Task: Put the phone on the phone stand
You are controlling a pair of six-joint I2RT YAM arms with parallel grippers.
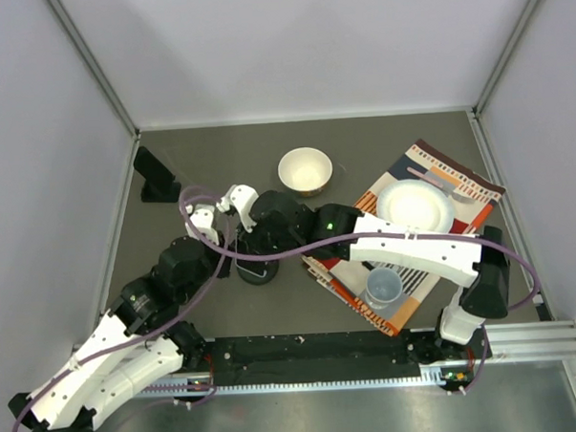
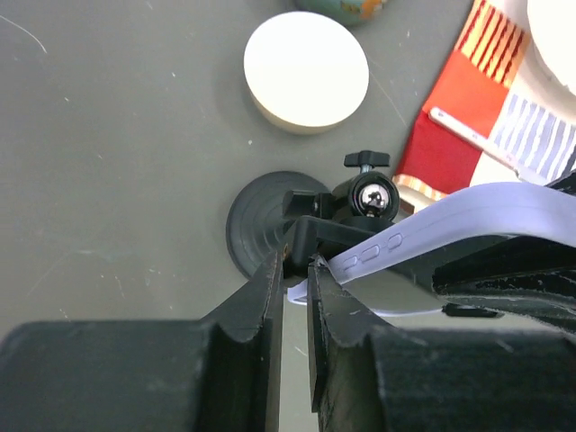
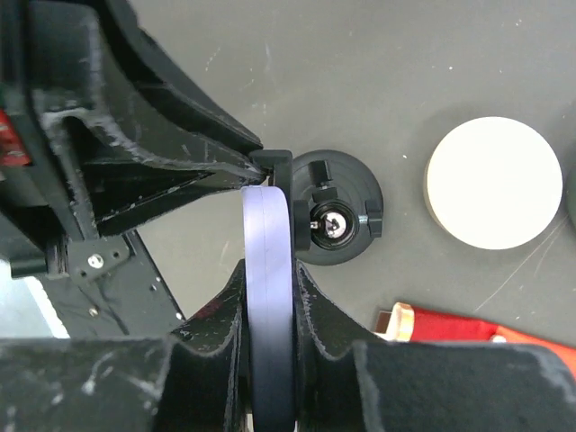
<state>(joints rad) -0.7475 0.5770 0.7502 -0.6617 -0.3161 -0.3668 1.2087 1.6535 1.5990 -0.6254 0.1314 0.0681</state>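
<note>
The stand's clamp (image 3: pixel 301 216) lies just outward of the phone (image 3: pixel 266 261) in my right gripper, so next my right gripper needs to shift outward toward the bowl, phone against the clamp, and release.
The phone (image 3: pixel 266 261), in a lavender case, stands on edge between my right gripper's (image 3: pixel 268 274) fingers, which are shut on it. Its far end meets the clamp of the black phone stand (image 3: pixel 346 193), which has a round base and a ball joint (image 2: pixel 372 195). In the left wrist view the phone (image 2: pixel 468 216) slants in from the right to the clamp. My left gripper (image 2: pixel 297 270) is shut on the stand's clamp piece. In the top view both grippers, left (image 1: pixel 260 232) and right (image 1: pixel 287 243), crowd over the stand (image 1: pixel 257 272); the phone is hidden there.
A cream bowl (image 1: pixel 305 170) sits just behind the stand. A striped cloth (image 1: pixel 430 186) at the right carries a white plate (image 1: pixel 417 207), a utensil (image 2: pixel 477 137) and a clear cup (image 1: pixel 383 288). A black upright object (image 1: pixel 155 174) stands at the back left.
</note>
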